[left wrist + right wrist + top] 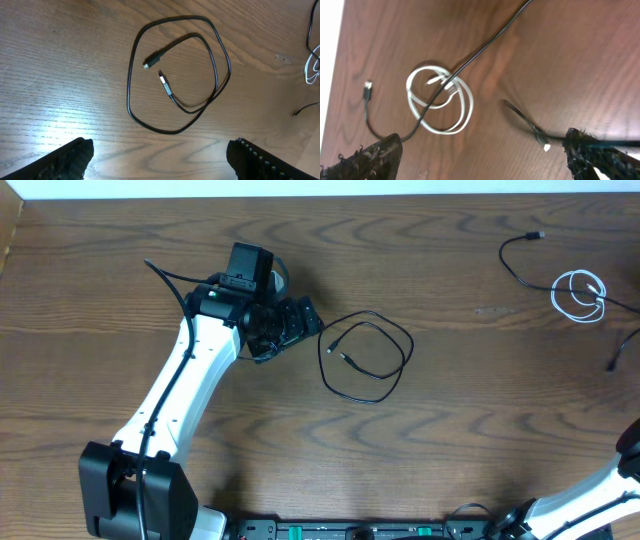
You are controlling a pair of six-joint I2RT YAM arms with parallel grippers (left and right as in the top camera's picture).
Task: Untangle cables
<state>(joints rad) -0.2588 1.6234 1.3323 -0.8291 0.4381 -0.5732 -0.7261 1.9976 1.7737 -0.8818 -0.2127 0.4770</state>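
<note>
Next, my right gripper swings to the left in the overhead view and lowers onto the crossing parts of the looped black cable.
A black cable (365, 358) lies in a loose double loop at the table's middle, both plug ends inside the loop; it also shows in the left wrist view (220, 85). My left gripper (300, 320) is open and empty just left of it, its fingers (160, 157) apart above bare wood. At the far right a white cable (580, 295) lies coiled, with a second black cable (520, 255) running across it. In the right wrist view this black cable (485, 42) crosses the white coil (465, 107). A third black cable's plug end (535, 132) lies blurred near my open, empty right gripper (482, 160).
The wooden table's far edge (320, 198) meets a white wall. The left arm (170, 400) stretches from the front left. The right arm (590, 495) enters at the front right corner. A black cable end (622, 352) lies near the right edge.
</note>
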